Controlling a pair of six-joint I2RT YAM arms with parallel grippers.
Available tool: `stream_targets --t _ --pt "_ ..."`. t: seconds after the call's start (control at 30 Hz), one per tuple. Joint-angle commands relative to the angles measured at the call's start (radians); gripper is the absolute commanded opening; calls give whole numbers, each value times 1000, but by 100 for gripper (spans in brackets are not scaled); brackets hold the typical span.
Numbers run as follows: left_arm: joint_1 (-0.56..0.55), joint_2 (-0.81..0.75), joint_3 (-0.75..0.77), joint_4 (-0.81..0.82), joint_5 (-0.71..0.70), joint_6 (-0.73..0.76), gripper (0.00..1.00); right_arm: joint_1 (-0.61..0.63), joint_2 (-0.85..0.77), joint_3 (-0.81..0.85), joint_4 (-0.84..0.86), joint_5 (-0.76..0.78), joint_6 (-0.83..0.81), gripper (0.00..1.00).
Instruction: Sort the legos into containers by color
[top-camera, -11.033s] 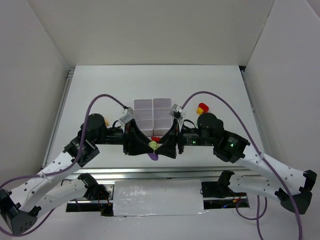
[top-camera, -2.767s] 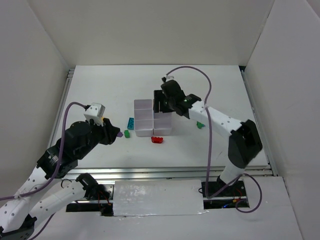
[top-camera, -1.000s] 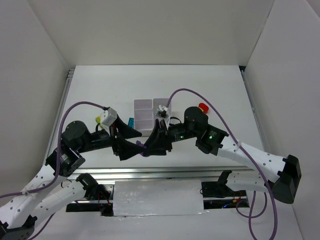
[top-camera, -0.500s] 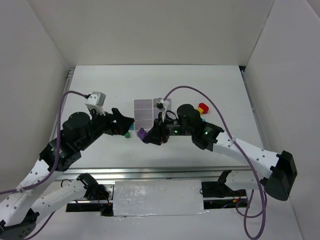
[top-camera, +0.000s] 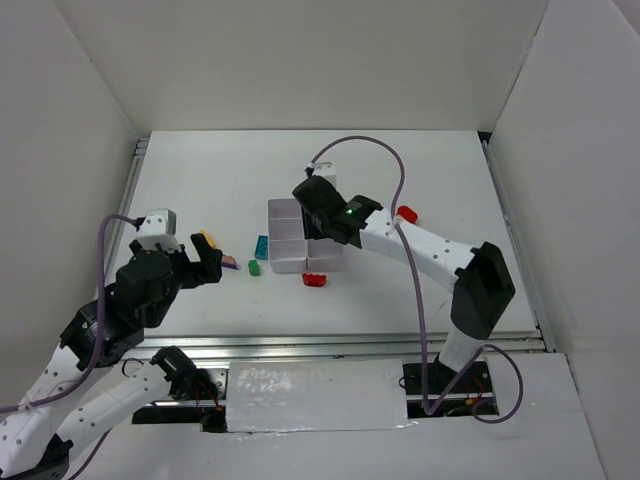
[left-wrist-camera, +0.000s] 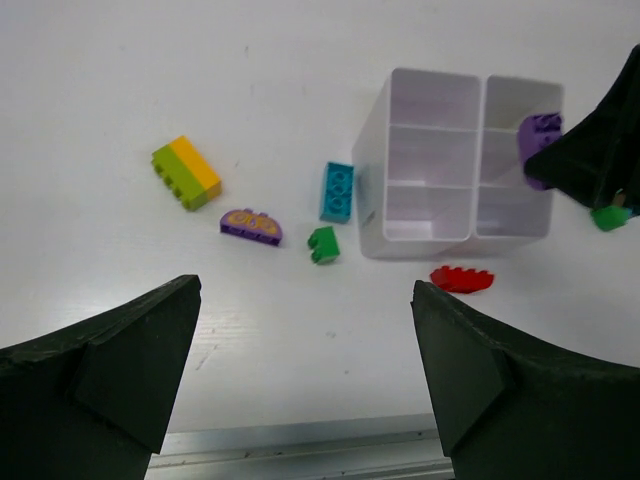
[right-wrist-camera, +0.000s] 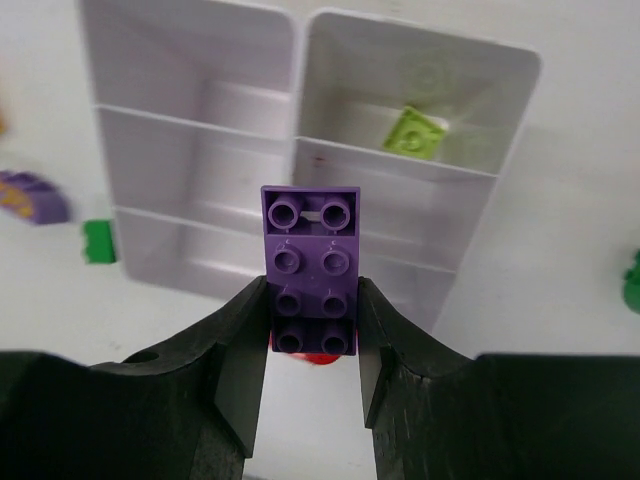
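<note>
My right gripper will next turn and lower over the middle compartment (right-wrist-camera: 400, 207) beside the lime-green piece's compartment, then let go of the purple lego brick (right-wrist-camera: 311, 255) there, since that middle compartment is empty.
My right gripper (right-wrist-camera: 311, 300) is shut on a purple lego brick (right-wrist-camera: 311, 255), which it holds above the white containers (right-wrist-camera: 190, 112); from overhead that gripper (top-camera: 320, 222) sits over their right column. A lime-green piece (right-wrist-camera: 420, 131) lies in the far right compartment. My left gripper (left-wrist-camera: 305, 290) is open with nothing between its fingers, and stands left of the containers (left-wrist-camera: 420, 247). On the table lie a yellow-green brick (left-wrist-camera: 186, 171), a purple arch (left-wrist-camera: 251, 226), a teal brick (left-wrist-camera: 337, 191), a green brick (left-wrist-camera: 323, 244) and a red piece (left-wrist-camera: 462, 279).
Another red lego (top-camera: 407, 213) lies right of the containers (top-camera: 290, 258), and a small green one (right-wrist-camera: 632, 283) shows at the right edge. White walls enclose the table on three sides. A metal rail runs along the near edge (top-camera: 320, 345).
My left gripper opened, let go of the purple brick and drew back to the left. My right gripper carried that brick from the table's front down over the containers.
</note>
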Motion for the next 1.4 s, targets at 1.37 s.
stream_targets --t 1.37 --pt "3 41 -61 50 75 86 100 -65 -89 -196 234 -146 -873 0"
